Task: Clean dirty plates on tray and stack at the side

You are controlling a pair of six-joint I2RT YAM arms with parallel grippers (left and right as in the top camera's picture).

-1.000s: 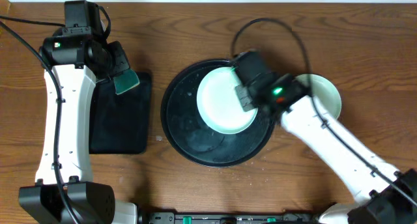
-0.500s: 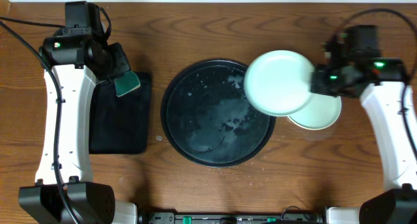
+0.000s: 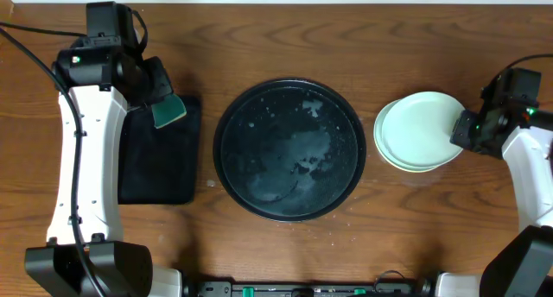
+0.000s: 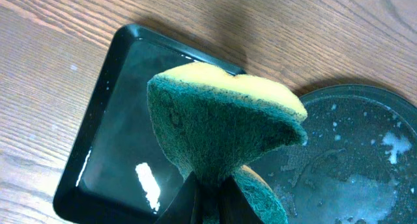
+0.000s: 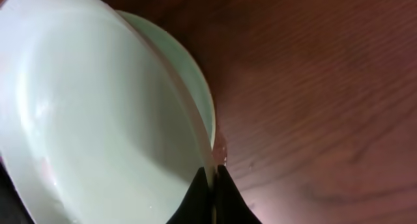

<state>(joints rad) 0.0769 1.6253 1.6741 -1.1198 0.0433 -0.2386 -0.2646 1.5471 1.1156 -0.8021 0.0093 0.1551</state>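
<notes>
I should next move my left gripper down and back to let go of the sponge (image 4: 221,120), as the middle of the rectangular tray (image 4: 144,152) is below and back from the fingers.
The round black tray (image 3: 289,148) lies at the table's middle, wet and speckled, with no plate on it; its edge also shows in the left wrist view (image 4: 358,159). To its right, one pale mint plate (image 3: 423,124) lies over a second mint plate (image 3: 404,165), slightly offset. My right gripper (image 3: 462,130) is shut on the top plate's right rim (image 5: 98,120), with the lower plate (image 5: 194,74) just behind; the fingertips (image 5: 213,173) pinch the rim. No yellow plate is in view. My left gripper (image 4: 208,198) is shut on a green and yellow sponge (image 4: 221,120), held over the rectangular tray.
A smaller black rectangular tray (image 3: 160,159) with water in it sits left of the round tray, also in the left wrist view (image 4: 111,139). The sponge (image 3: 167,111) hangs above its top edge. Bare wooden table lies around the trays.
My right gripper carried the mint plate from the round tray to the right and brought it down over the other plate. The left arm has not moved.
</notes>
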